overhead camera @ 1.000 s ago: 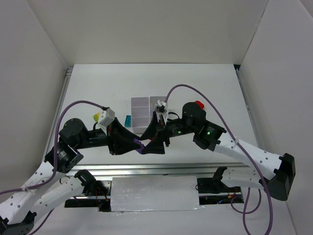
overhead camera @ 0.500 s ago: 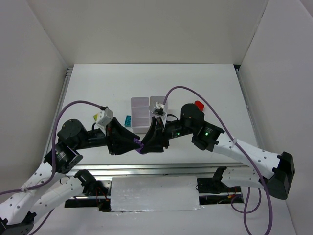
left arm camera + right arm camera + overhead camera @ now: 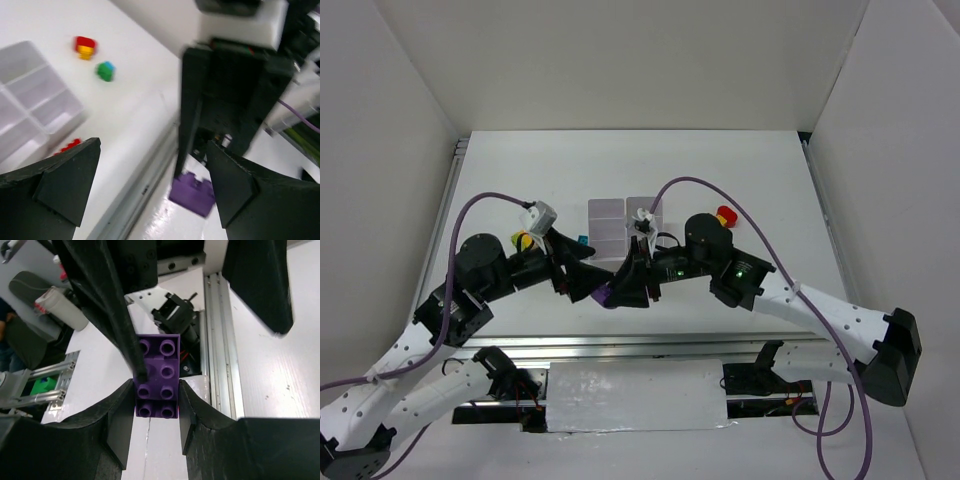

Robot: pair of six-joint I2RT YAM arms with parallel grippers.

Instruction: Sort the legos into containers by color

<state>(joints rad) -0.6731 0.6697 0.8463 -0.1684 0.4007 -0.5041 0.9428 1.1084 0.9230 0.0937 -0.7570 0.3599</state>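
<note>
The containers' empty middle section lies outward and below. My right gripper will swing outward, tilt its fingers down over that section and let go of the purple lego [image 3: 157, 376].
My right gripper [image 3: 156, 392] is shut on a purple lego [image 3: 157, 376], a two-by-four brick pinched across its short sides above the table's near rail. In the top view the brick [image 3: 605, 296] sits at the right gripper's tip [image 3: 618, 288]. The left gripper [image 3: 152, 152] stands open, its fingers wide on either side of the purple lego [image 3: 192, 192] without touching it. The white containers [image 3: 623, 222] lie just beyond both grippers. A red lego [image 3: 727, 213] lies to their right, and a teal lego [image 3: 583, 241] and a yellow-green lego [image 3: 520, 240] to their left.
The left wrist view shows the containers [image 3: 35, 100], a red-and-yellow lego [image 3: 85, 46], a green-and-teal lego [image 3: 105, 70] and a red lego [image 3: 70, 145] by the containers' wall. The metal rail [image 3: 640, 345] runs along the near edge. White walls close in the table.
The right gripper closed on the purple lego, then the left gripper opened and let it go. The left wrist moved toward the containers.
</note>
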